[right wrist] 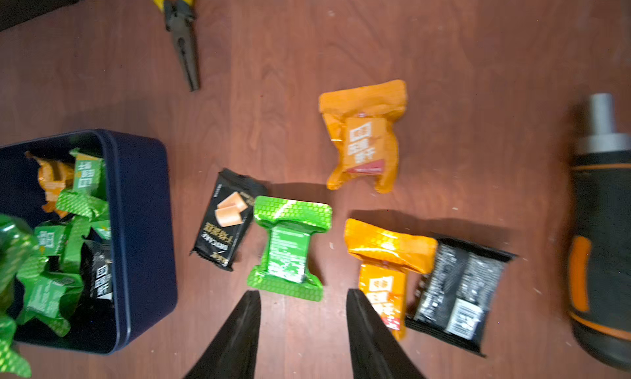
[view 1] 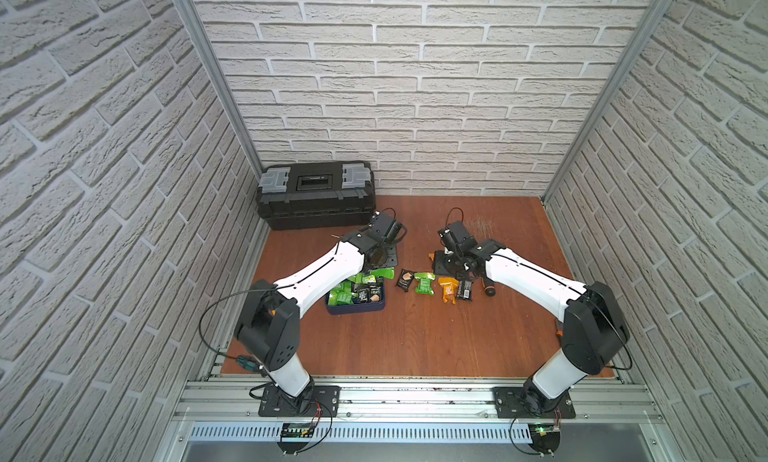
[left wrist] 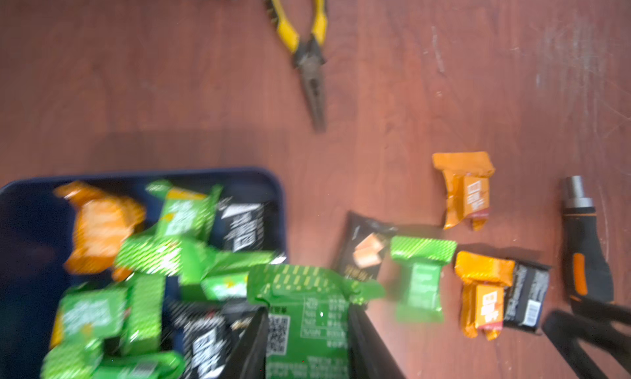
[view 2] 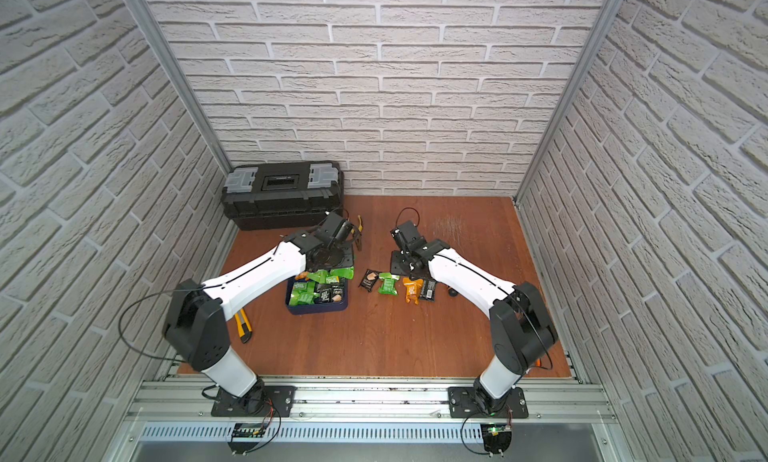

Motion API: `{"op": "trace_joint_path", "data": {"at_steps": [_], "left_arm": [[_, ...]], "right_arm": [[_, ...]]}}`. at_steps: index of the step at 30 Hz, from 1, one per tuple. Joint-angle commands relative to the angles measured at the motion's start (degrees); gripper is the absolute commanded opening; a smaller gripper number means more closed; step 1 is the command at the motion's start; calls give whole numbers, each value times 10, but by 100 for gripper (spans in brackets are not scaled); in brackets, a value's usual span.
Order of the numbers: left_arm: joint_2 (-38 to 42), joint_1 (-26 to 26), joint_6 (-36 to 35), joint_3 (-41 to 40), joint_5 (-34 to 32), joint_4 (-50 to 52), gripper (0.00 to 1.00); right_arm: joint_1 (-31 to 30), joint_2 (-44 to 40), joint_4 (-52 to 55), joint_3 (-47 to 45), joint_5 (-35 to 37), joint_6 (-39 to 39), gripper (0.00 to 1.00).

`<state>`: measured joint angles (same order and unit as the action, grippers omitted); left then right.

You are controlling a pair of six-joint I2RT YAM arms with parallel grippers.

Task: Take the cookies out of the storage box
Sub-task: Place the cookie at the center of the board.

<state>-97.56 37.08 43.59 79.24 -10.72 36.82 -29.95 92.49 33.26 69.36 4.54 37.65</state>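
Observation:
My left gripper is at the box and should next move over the wood beyond the green table packet [view 1: 420, 263], because that wood is bare. It should go down beside the orange packet and let go.
The navy storage box [view 1: 354, 311] [right wrist: 143, 223] holds several green, orange and black cookies [left wrist: 164, 251]. My left gripper [left wrist: 307, 312] is shut on a green packet [left wrist: 300, 288], which hangs over the box's far right corner [view 1: 384, 272]. In a row on the table right of the box lie a black cookie [right wrist: 225, 220], a green one [right wrist: 290, 251], an orange one [right wrist: 386, 254] and another black one [right wrist: 457, 292]. A further orange packet [right wrist: 363, 135] sits beyond them. My right gripper [right wrist: 303, 292] is open and empty, just short of the green table packet.
Yellow-handled pliers [left wrist: 307, 43] lie on the wood behind the box. A black and orange screwdriver [right wrist: 601, 240] rests right of the packets. The black toolbox [view 1: 316, 193] stands at the back left wall. A yellow utility knife [view 2: 243, 324] lies under the left arm.

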Motion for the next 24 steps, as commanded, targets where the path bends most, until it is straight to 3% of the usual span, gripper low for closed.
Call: {"op": "trace_joint_path", "data": {"at_steps": [1,10,24], "left_arm": [[-54,5,-27,49,-5,-23,24],[-215,5,-64,194,15,-15,25],[-402,32,0,414,61,51,25]], "right_arm": [[0,-36,12,-36,20,13,46],[3,-136,-6,-143,46,65,46],[3,-221,7,-206,81,92,48]]}}
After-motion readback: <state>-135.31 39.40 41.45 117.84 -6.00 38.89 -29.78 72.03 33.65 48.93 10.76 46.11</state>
